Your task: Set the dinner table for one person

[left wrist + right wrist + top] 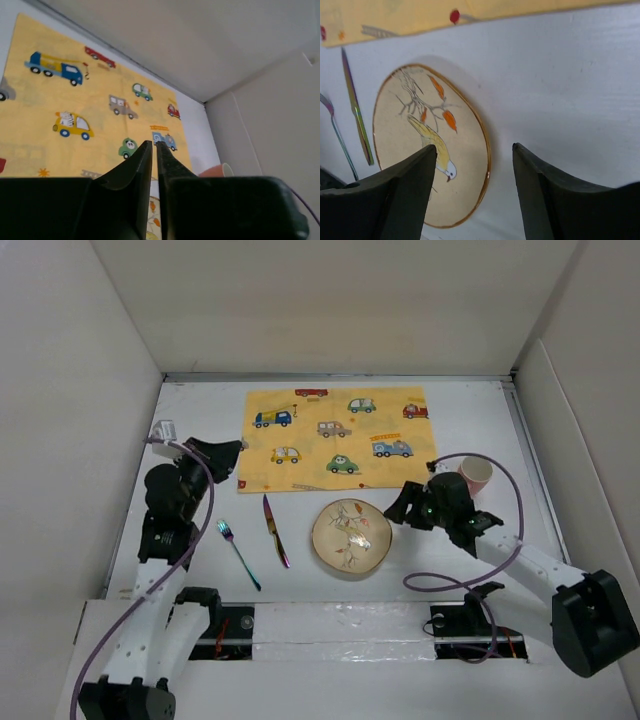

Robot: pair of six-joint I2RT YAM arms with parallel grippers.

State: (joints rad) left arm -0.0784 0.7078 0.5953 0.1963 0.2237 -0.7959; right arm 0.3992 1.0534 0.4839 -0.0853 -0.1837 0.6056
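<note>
My right gripper is open above the plate's rim, which shows between my fingers. It should go down, moving gently toward the plate, and close on the plate's cup-side rim (pixel 390 530) (pixel 489 161).
The white dinner table (pixel 470 410) holds a yellow car-print placemat (pixel 337 438) at the back. In front of it lie a bird-painted plate (pixel 351 537), a rainbow knife (pixel 276 531) and a rainbow fork (pixel 238 553). A pink cup (pixel 475 476) stands at the right. My left gripper (pixel 232 455) is shut and empty, raised by the placemat's left edge (pixel 90 100). My right gripper (pixel 400 508) is open just right of the plate. In the right wrist view it (pixel 475 147) hovers with the plate's right rim (pixel 487 150) between its fingers.
Off-white panels wall the table on the left, back and right. The cup stands just behind my right wrist and also shows in the left wrist view (pixel 215 171). A purple cable (pixel 440 583) loops on the table near the right arm's base.
</note>
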